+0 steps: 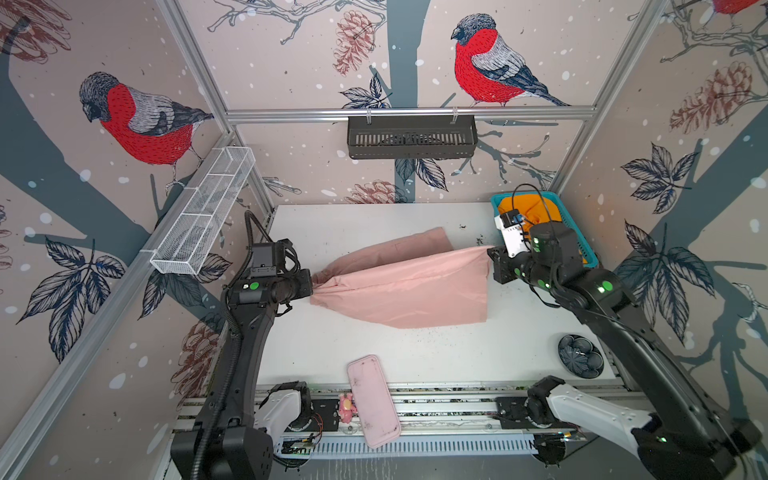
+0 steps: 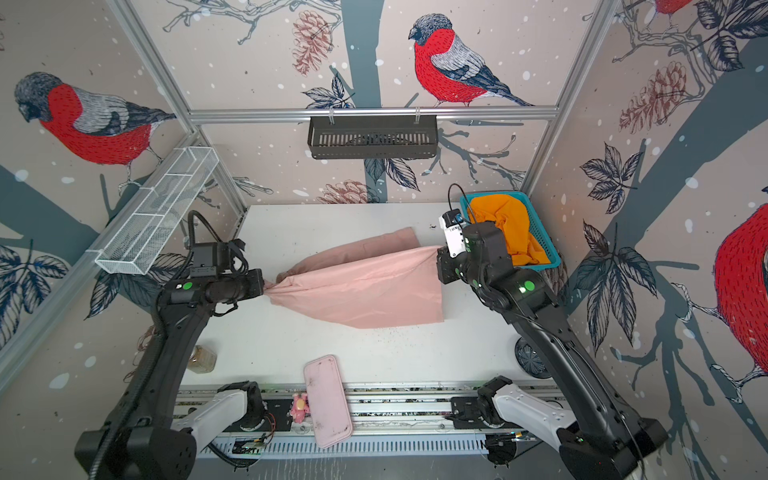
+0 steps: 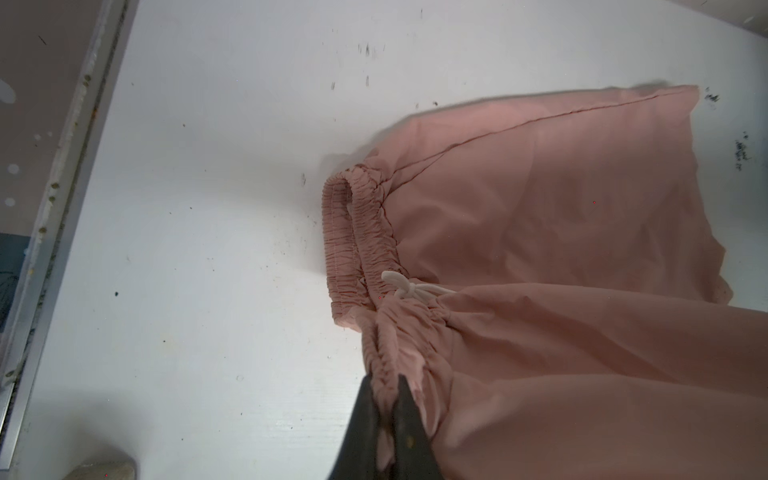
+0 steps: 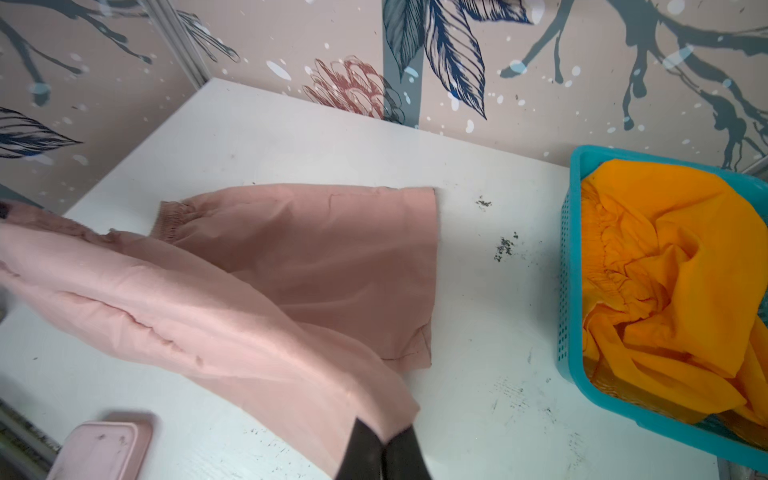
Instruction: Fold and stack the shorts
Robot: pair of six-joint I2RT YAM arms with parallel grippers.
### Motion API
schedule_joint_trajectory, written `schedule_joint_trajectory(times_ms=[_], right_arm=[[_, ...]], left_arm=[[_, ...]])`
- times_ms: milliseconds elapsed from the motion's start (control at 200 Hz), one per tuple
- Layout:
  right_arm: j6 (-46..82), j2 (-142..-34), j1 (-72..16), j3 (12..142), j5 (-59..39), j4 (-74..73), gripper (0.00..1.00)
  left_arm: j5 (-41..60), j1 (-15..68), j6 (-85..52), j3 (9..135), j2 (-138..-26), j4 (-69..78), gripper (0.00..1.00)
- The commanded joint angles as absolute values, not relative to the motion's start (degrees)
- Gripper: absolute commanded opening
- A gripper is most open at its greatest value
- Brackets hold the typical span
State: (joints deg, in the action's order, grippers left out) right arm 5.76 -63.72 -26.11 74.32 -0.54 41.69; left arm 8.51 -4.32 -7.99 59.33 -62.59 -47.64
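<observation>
Next, the left gripper moves down and outward onto the waist end of the shorts' flat leg (image 1: 324,273) (image 3: 360,192) and releases the gathered elastic waist there, since that leg still lies uncovered.
The dusty pink shorts (image 1: 407,282) (image 2: 365,286) hang stretched between my two grippers above the middle of the white table. One leg (image 4: 332,249) still rests flat on the table behind. My left gripper (image 1: 311,286) (image 3: 384,384) is shut on the gathered elastic waist, close to the white drawstring (image 3: 409,287). My right gripper (image 1: 492,252) (image 4: 384,434) is shut on a hem corner of the raised leg. The orange shorts (image 1: 528,212) (image 4: 673,282) lie crumpled in the teal basket (image 2: 548,259) (image 4: 569,291) at the back right.
A rigid pink tray (image 1: 372,401) overhangs the table's front edge. A dark round dish (image 1: 580,356) sits at the front right and a small jar (image 2: 202,358) at the front left. A white wire rack (image 1: 203,212) and a black basket (image 1: 411,137) hang on the walls.
</observation>
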Motion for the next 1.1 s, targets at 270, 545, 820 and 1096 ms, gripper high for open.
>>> schedule_joint_trajectory(times_ms=[270, 545, 820, 1096], right_arm=[[-2.76, -91.0, -17.82, 87.13, -10.13, 37.27, 0.01], [-6.82, -116.56, -15.16, 109.8, -16.73, 46.2, 0.01], [-7.91, -129.57, -13.99, 122.54, -19.71, 47.2, 0.01], [-6.84, -133.37, -13.53, 122.46, -23.86, 42.54, 0.26]], left_arm=[[1.17, -4.67, -8.17, 64.28, -82.95, -45.41, 0.0], [0.27, -4.93, -9.2, 72.88, -97.39, -45.26, 0.0], [-0.67, -5.01, -10.37, 78.88, -105.5, -44.15, 0.0], [-1.43, -5.18, -12.48, 82.42, -106.87, -40.65, 0.26]])
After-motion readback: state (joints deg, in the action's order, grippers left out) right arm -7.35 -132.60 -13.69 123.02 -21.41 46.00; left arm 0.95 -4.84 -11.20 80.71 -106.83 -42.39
